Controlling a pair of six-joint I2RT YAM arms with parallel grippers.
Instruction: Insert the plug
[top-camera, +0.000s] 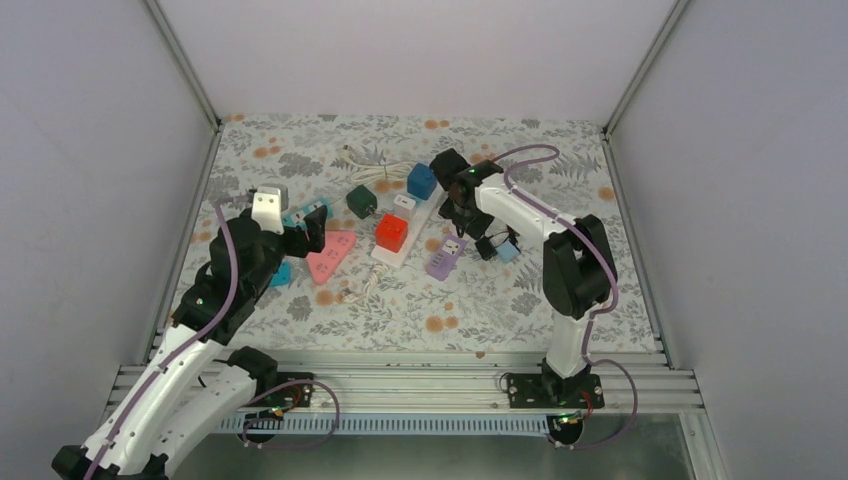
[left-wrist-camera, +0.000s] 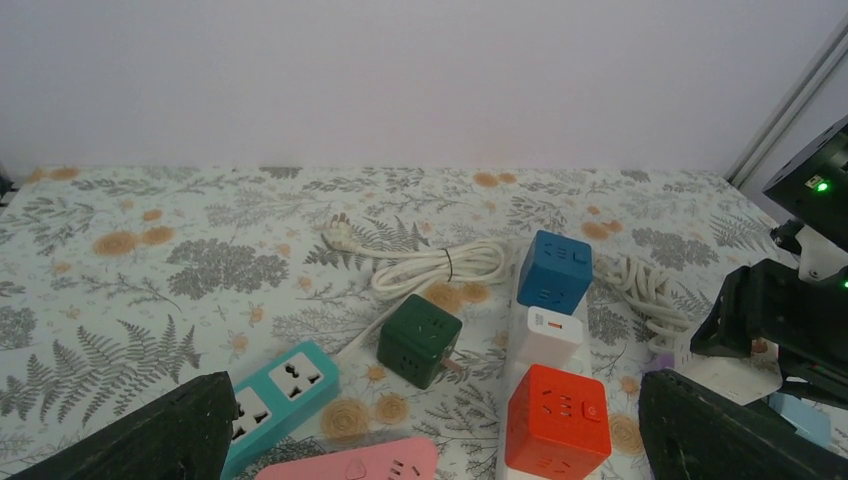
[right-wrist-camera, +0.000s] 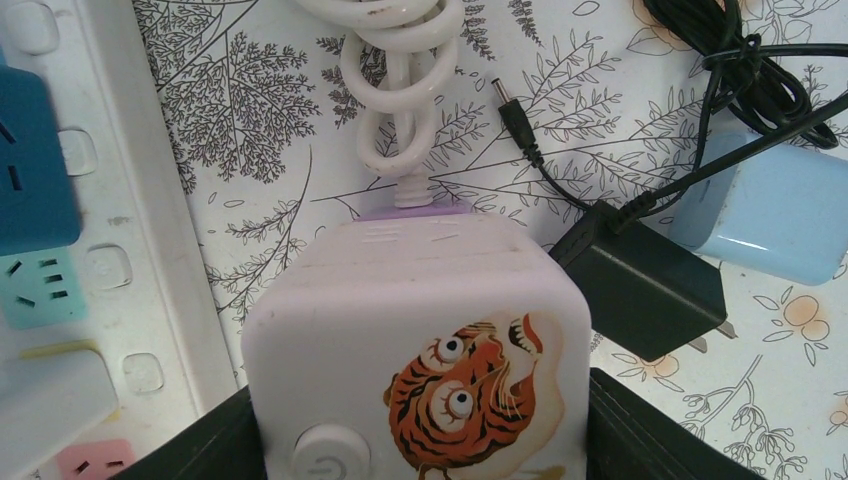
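Observation:
The plug already hovers above the end with the cord of the purple power strip (top-camera: 445, 257) (right-wrist-camera: 415, 212), so next I will move my right gripper down and release the plug onto that end.
My right gripper (right-wrist-camera: 420, 440) is shut on a white cube-shaped plug (right-wrist-camera: 400, 300) with a tiger picture and a round button; its prongs are hidden. Just beyond the cube, a sliver of the purple power strip (right-wrist-camera: 415, 212) shows where its white cord joins it. From above, the right gripper (top-camera: 463, 215) sits right of the long white strip (top-camera: 425, 215), over the far end of the purple strip (top-camera: 445, 257). My left gripper (left-wrist-camera: 430, 440) is open and holds nothing. It hovers over the pink strip (left-wrist-camera: 370, 465) and the teal strip (left-wrist-camera: 285, 385).
The white strip carries a blue cube (top-camera: 421, 181), a white adapter (top-camera: 404, 203) and a red cube (top-camera: 391, 233). A green cube (top-camera: 361, 201) lies beside it. A black adapter (right-wrist-camera: 640, 290) with its cable and a light blue cube (right-wrist-camera: 770, 215) lie right of the held plug. A coiled white cord (right-wrist-camera: 400, 60) lies ahead.

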